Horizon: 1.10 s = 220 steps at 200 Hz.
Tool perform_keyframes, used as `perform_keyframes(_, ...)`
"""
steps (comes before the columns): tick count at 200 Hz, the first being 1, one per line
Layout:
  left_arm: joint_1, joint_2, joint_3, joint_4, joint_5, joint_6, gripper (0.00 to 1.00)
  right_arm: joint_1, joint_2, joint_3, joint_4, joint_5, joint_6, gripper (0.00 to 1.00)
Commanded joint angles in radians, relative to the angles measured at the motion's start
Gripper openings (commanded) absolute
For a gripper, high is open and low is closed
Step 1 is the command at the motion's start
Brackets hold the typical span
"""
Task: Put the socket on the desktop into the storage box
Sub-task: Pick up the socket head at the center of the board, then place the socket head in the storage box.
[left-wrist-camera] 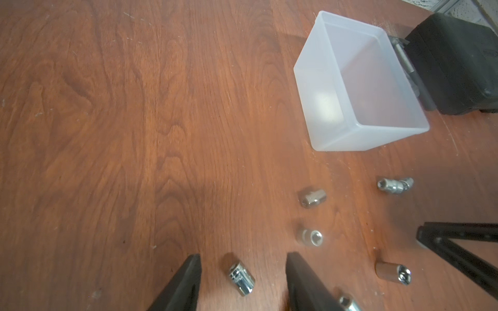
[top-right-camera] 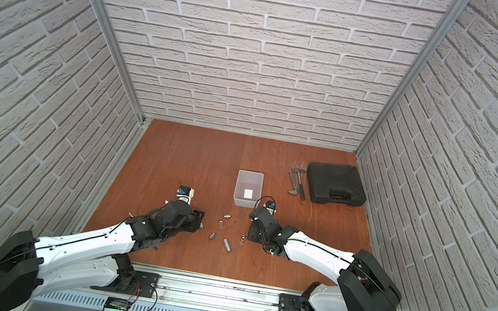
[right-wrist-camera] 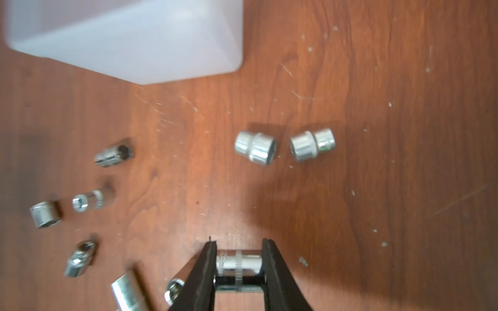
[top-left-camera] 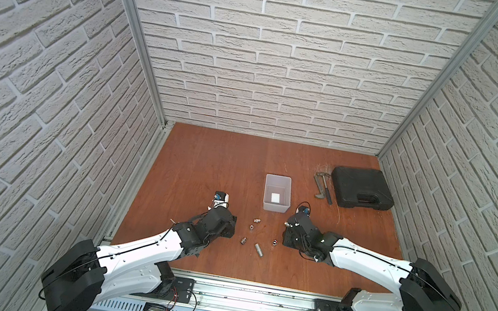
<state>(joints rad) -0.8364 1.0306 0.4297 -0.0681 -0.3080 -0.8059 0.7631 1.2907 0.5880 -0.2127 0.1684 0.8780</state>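
My right gripper needs to rise from the desktop next and carry the knurled socket outward over the storage box's open top point(top-left-camera: 277, 190) point(right-wrist-camera: 57, 11), then let it go, because the storage box's sides rise all around.
Several small chrome sockets point(top-left-camera: 259, 250) lie loose on the reddish-brown desktop point(top-left-camera: 206, 163), between my two arms and just in front of the storage box point(top-left-camera: 275, 207). The box is a pale translucent bin standing upright, with only a white square showing inside. In the right wrist view my right gripper point(right-wrist-camera: 239, 247) is shut on a knurled socket point(right-wrist-camera: 238, 262), gripped end to end between the fingers. In the left wrist view my left gripper point(left-wrist-camera: 244, 258) is open, and a short socket point(left-wrist-camera: 241, 278) lies on the wood between its fingers, touching neither.
A black plastic case point(top-left-camera: 361, 188) lies at the back right, with a hammer and another hand tool point(top-left-camera: 323, 189) beside it. Two more sockets point(right-wrist-camera: 256, 146) lie ahead of the right gripper. Brick-patterned walls close in three sides.
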Motion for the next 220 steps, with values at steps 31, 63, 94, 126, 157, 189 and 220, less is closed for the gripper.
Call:
perform_keyframes(31,-0.001,0.037,0.004,0.048,0.007,0.005,0.55,0.003,-0.245,-0.052,0.108,-0.022,-0.077,0.02)
perform_keyframes(63,-0.001,0.055,0.01,0.056,0.013,0.007,0.55,-0.009,-0.379,-0.096,0.128,0.013,-0.071,0.02)
perform_keyframes(94,-0.002,0.058,0.015,0.052,0.009,0.002,0.53,-0.041,-0.464,-0.107,0.16,0.047,-0.06,0.02)
perform_keyframes(126,-0.002,0.061,0.023,0.037,0.006,0.005,0.54,-0.057,-0.428,0.003,0.095,0.102,-0.115,0.02)
perform_keyframes(157,-0.001,0.066,0.033,0.036,0.012,0.008,0.54,-0.099,-0.315,0.171,0.004,0.078,-0.157,0.02)
perform_keyframes(189,-0.001,0.058,0.02,0.041,0.01,-0.002,0.54,-0.151,-0.173,0.287,-0.027,-0.003,-0.164,0.02)
perform_keyframes(220,0.0,0.045,0.028,0.008,-0.005,0.002,0.54,-0.17,-0.032,0.388,-0.046,-0.067,-0.175,0.02)
